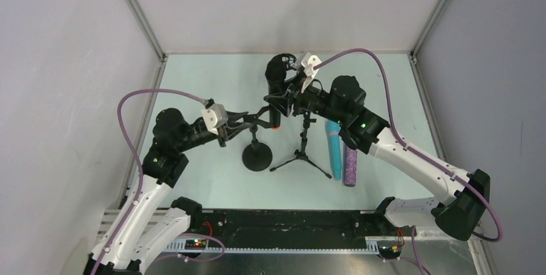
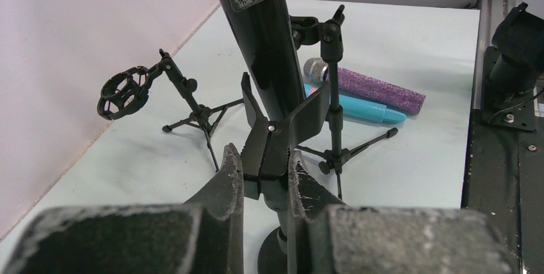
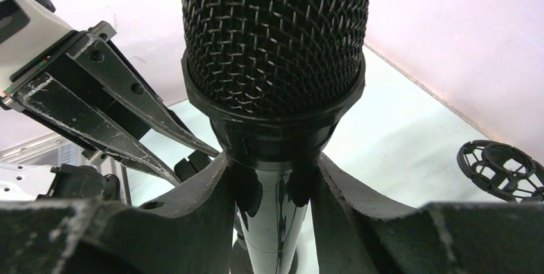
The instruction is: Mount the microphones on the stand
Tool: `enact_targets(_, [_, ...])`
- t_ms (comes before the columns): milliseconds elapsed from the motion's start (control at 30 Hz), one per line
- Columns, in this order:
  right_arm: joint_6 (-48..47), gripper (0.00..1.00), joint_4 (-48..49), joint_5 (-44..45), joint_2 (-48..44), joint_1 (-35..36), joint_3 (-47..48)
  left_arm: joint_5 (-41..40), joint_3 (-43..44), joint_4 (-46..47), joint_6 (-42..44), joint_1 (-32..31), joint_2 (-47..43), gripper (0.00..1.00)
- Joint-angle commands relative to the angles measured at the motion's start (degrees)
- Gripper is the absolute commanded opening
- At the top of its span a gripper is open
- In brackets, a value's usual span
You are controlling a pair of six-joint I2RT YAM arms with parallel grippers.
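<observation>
I need to move my right gripper toward the left gripper and push the microphone's body deeper into the clip's fork [image 1: 264, 117] before I let go, since the fork's teeth spread around it.
The black microphone [image 1: 275, 98] with an orange-red end stands nearly upright, its body [image 2: 269, 49] held just outside the fork of the clip [image 2: 272, 139] on the round-base stand [image 1: 257, 157]. My right gripper [image 1: 284, 100] is shut on it just below the mesh head [image 3: 272, 36], as the right wrist view [image 3: 272, 190] shows. My left gripper [image 1: 246, 122] is shut on the clip's stem, seen in the left wrist view [image 2: 266, 174]. The cyan-blue microphone [image 1: 333, 149] and the glittery purple microphone [image 1: 350, 165] lie side by side on the table, also seen in the left wrist view [image 2: 365, 108], [image 2: 378, 88].
A small tripod stand [image 1: 302, 152] with an empty clip [image 2: 314, 30] stands between the round-base stand and the lying microphones. A second tripod stand with a round shock mount [image 2: 122, 93] stands at the back [image 1: 282, 62]. White walls close in the table on three sides.
</observation>
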Motion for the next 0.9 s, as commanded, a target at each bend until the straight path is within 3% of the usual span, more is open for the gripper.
enact_targets(0, [-0.95,0.00,5.15,0.84,-0.06,1.40,3.21,-0.23,-0.57,1.01,0.91,-0.23,-0.57,0.00])
enact_targets(867, [-2.59,0.00,18.77,7.25,1.41,7.02,-4.88,0.12,-1.13,2.27,0.01,-0.19,0.10,0.00])
